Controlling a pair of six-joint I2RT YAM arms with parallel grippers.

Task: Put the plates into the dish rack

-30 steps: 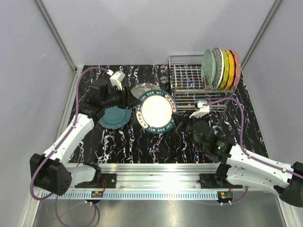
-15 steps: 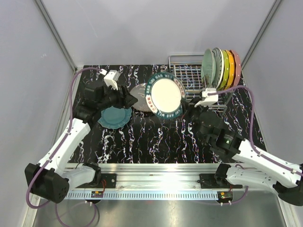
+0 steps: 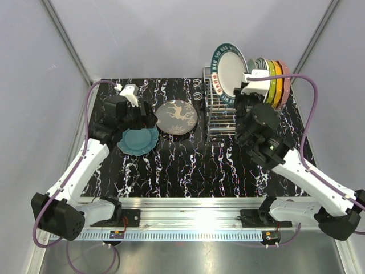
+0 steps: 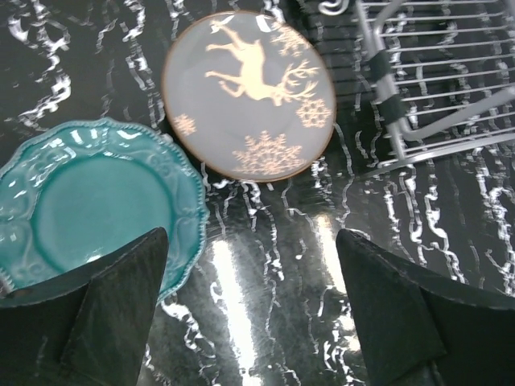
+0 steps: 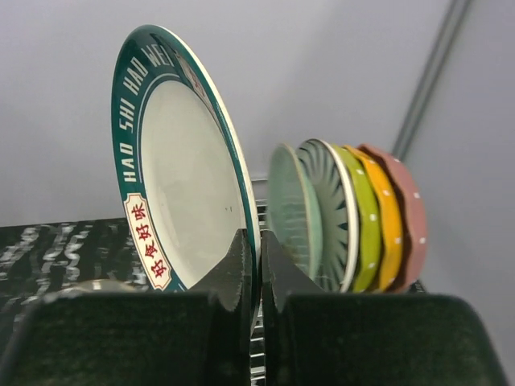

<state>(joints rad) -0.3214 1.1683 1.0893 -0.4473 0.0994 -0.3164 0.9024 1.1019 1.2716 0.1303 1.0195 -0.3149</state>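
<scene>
I should next turn the slanted white plate above the rack with my right gripper and lower it into the slot (image 5: 262, 214) beside the pale green plate to release it.
My right gripper (image 3: 246, 85) (image 5: 259, 237) is shut on the rim of a white plate with a dark green lettered border (image 3: 228, 69) (image 5: 185, 193). It holds the plate upright above the chrome wire dish rack (image 3: 223, 111), just left of the plates standing there: pale green (image 5: 291, 213), black-striped white (image 5: 334, 217), yellow-green (image 5: 364, 217), orange (image 5: 389, 217) and pink (image 5: 410, 213). My left gripper (image 3: 145, 117) (image 4: 249, 237) is open and empty over the table. A teal plate (image 3: 138, 141) (image 4: 88, 205) and a grey plate with a pale deer motif (image 3: 177, 116) (image 4: 248, 94) lie flat by it.
The rack's left slots (image 3: 219, 100) stand open; its near-left corner shows in the left wrist view (image 4: 402, 121). The black marbled tabletop (image 3: 188, 165) is walled by grey panels on the left, back and right.
My right gripper has lifted the green-bordered plate from the table's middle up and right, tilting it upright over the rack. My left arm has drawn back slightly to the left.
</scene>
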